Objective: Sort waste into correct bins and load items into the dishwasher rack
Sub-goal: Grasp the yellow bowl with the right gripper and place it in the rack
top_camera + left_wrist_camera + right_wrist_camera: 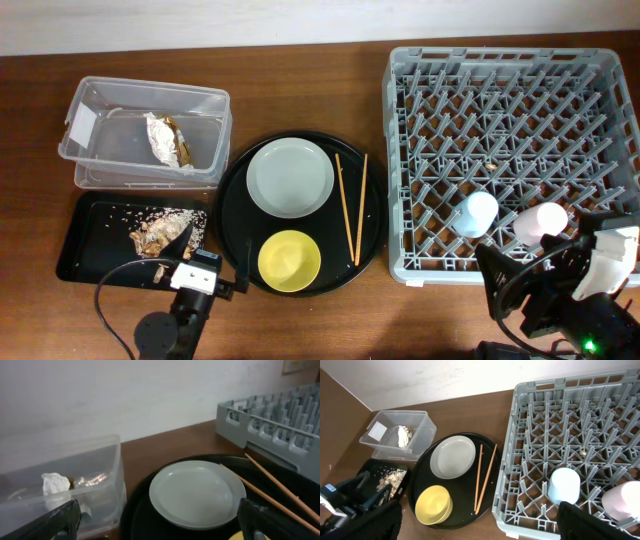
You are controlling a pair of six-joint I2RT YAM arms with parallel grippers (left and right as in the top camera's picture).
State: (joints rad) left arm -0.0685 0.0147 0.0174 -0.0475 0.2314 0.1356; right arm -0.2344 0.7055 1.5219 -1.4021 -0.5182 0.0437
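I should next move my right gripper to the left in the overhead view and down onto the yellow bowl's rim (pixel 316 262), because the bowl is still outside the rack (pixel 510 60).
The wrapper (pixel 165 138) lies in the clear tub (pixel 205 105). Food scraps (pixel 165 230) lie in the shallow black tray (pixel 95 240). The plate (pixel 290 177), yellow bowl (pixel 289 260) and chopsticks (pixel 352 205) rest on a round black tray (pixel 232 215). The blue cup (pixel 478 213) and pink cup (pixel 543 222) stand upside down in the rack (pixel 510 60). My left gripper (pixel 210 258) is open and empty near the scraps, facing the plate (pixel 192 492). My right gripper (pixel 545 285) is open and empty, high over the rack's front edge (pixel 530 510).
The round black tray sits between the bins and the rack. The left arm's cable (pixel 110 300) loops along the table's front edge. A wall runs behind the table. A crumb (pixel 493 163) lies in the rack.
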